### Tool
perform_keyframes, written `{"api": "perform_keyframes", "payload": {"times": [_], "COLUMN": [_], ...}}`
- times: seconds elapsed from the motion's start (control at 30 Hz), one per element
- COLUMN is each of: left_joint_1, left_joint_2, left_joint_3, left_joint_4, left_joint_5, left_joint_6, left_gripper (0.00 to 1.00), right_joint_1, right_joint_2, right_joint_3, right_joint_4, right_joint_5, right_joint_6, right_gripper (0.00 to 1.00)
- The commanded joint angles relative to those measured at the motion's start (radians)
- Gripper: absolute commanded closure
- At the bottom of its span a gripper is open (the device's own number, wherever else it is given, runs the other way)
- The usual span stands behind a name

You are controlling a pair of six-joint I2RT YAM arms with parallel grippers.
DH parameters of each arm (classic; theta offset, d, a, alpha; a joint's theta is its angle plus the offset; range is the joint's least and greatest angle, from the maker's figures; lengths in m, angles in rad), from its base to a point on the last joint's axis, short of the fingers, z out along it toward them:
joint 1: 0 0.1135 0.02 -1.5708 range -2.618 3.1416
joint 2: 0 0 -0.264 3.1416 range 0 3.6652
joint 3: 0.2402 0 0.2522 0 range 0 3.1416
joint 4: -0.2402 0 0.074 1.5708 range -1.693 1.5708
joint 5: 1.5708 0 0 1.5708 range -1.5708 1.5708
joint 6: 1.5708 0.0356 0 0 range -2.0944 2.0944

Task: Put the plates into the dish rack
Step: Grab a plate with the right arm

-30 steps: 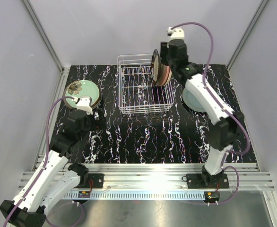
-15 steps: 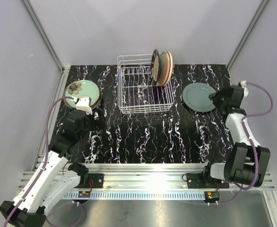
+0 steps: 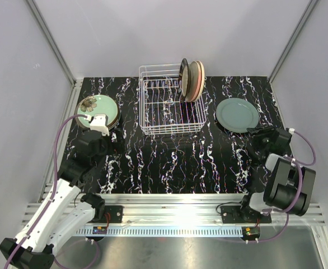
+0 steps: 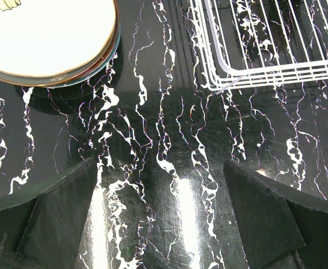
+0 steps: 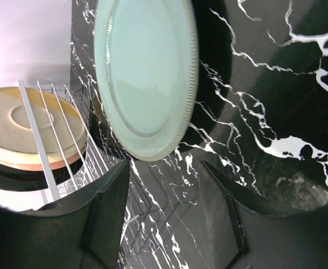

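I will move my right gripper outward onto the pale green plate's near rim (image 3: pixel 251 128) (image 5: pixel 149 156) and close on it, because that rim is just ahead of my open fingers.
A stack of plates (image 3: pixel 97 111) with a mint-green floral one on top lies at the left, also in the left wrist view (image 4: pixel 46 33). The white wire dish rack (image 3: pixel 169 109) holds about five plates (image 3: pixel 192 80) upright at its back right corner. A pale green plate (image 3: pixel 238 115) lies flat right of the rack. My right gripper (image 3: pixel 259 137) sits low by that plate's near edge, open and holding nothing (image 5: pixel 165 168), with the plate (image 5: pixel 144 73) just ahead of it. My left gripper (image 3: pixel 109 143) stands open over bare table (image 4: pixel 161 165), between the stack and the rack's near left corner (image 4: pixel 253 73).
The black marbled tabletop (image 3: pixel 175 159) is boxed in by grey walls on three sides. An aluminium rail (image 3: pixel 175 202) runs along the near edge. In the right wrist view a beige plate (image 5: pixel 18 126) shows behind the rack's wires (image 5: pixel 38 140).
My right arm has swung away from the plates at the rack's back right corner, out to the right and down beside the pale green plate. The left arm has not moved.
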Motion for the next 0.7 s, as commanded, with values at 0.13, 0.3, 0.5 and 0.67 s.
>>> {"api": "perform_keyframes", "payload": {"times": [0.13,0.3,0.5,0.67], "left_joint_1": [0.0,0.0,0.001,0.006], "left_joint_2": [0.0,0.004,0.01,0.018], "left_joint_3": [0.045,0.044,0.048,0.048], "left_joint_4": [0.028,0.027,0.025,0.027], "left_joint_5": [-0.012,-0.009,-0.019,-0.021], "left_joint_6": [0.011,0.011,0.015,0.016], "left_gripper": [0.01,0.01,0.01,0.01], "right_joint_1": [-0.008,-0.008,-0.008,-0.006], "right_joint_2": [0.156,0.287,0.403,0.465], "right_joint_3": [-0.028,0.006,0.062,0.11], "right_joint_4": [0.306,0.379,0.398,0.418], "right_joint_5": [-0.058,-0.066,-0.078,-0.084], "right_joint_6": [0.093,0.088,0.093,0.101], "right_gripper": [0.41,0.42,0.42,0.41]}}
